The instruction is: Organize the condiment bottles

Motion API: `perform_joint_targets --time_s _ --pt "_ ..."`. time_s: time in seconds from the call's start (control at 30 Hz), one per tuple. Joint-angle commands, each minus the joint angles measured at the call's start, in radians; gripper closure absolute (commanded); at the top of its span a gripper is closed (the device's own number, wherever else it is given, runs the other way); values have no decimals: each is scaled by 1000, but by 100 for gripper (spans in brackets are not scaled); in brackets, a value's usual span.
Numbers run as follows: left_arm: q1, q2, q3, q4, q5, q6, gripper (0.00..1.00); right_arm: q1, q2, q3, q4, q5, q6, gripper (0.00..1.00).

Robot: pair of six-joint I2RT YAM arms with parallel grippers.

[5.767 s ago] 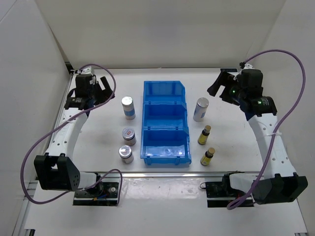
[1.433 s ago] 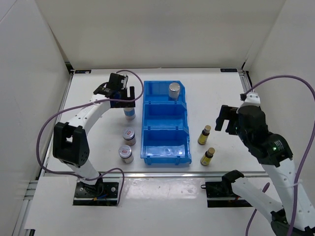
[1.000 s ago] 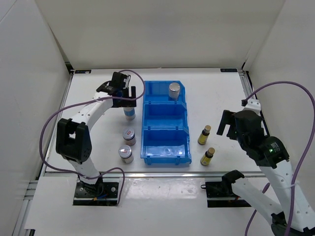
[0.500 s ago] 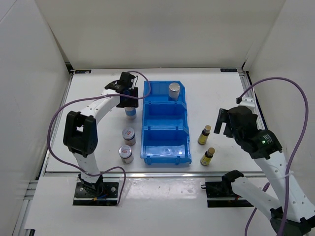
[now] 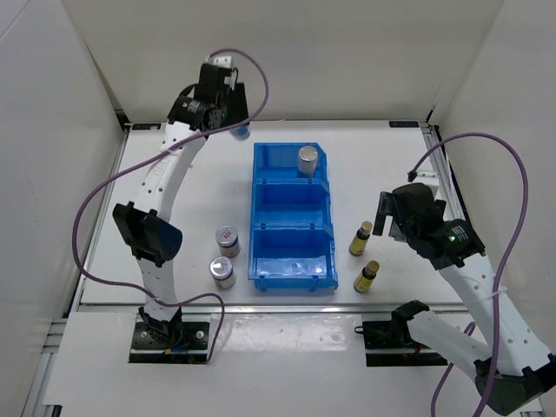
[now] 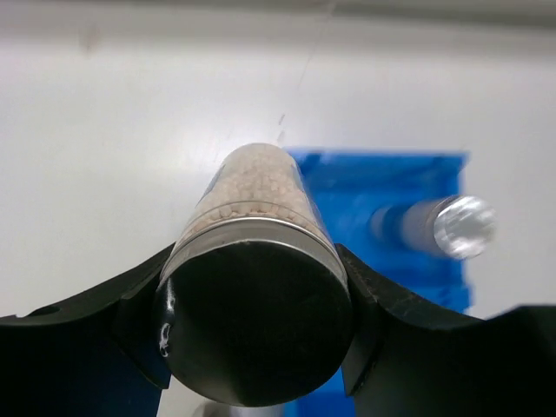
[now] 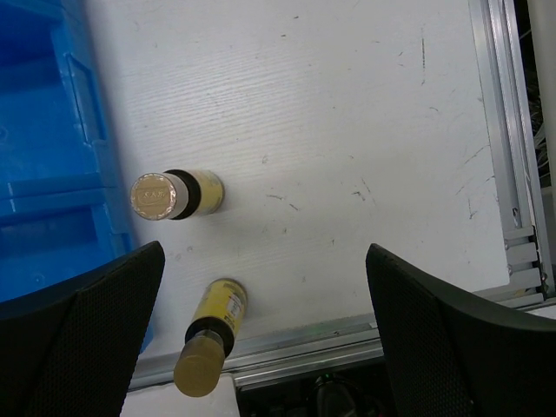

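I will move my left gripper to the right in the top view and down into the bin's far section next, because free space shows (image 5: pixel 277 162) (image 6: pixel 341 209) beside the standing cylinder.
My left gripper (image 5: pixel 228 111) is raised high over the table's far left, shut on a silver-topped cylinder (image 6: pixel 258 261). Its blue-labelled end (image 5: pixel 240 132) pokes out below the fingers. A second silver-topped cylinder (image 5: pixel 307 160) stands in the far compartment of the blue bin (image 5: pixel 293 262), also seen as the cylinder (image 6: pixel 439 228) in the left wrist view. Two short silver-lidded jars (image 5: pixel 227 237) (image 5: pixel 222 271) stand left of the bin. Two amber bottles (image 5: pixel 361 237) (image 5: pixel 367 276) stand to its right. My right gripper (image 5: pixel 393 215) hovers open above the bottles (image 7: pixel 174 195) (image 7: pixel 208 347), holding nothing.
The bin's middle and near compartments hold no bottles. An aluminium rail (image 7: pixel 365 343) runs along the table's near edge, close to the nearer amber bottle. White walls enclose the table at the back and on both sides.
My left gripper closed on the cylinder that stood left of the bin and lifted it up and toward the back. The right arm moved sideways and down, still open.
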Motion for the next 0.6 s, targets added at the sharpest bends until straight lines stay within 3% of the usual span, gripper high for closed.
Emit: perform_joint_targets --time_s 0.0,0.1,0.57 --pt "-36 86 201 -50 4 0 89 1 16 -8 3 1 7 0" --pt "-61 185 314 -72 31 0 89 1 34 -8 3 1 7 0" --pt "-125 321 305 -63 44 -37 89 1 114 -8 3 -28 -2 0"
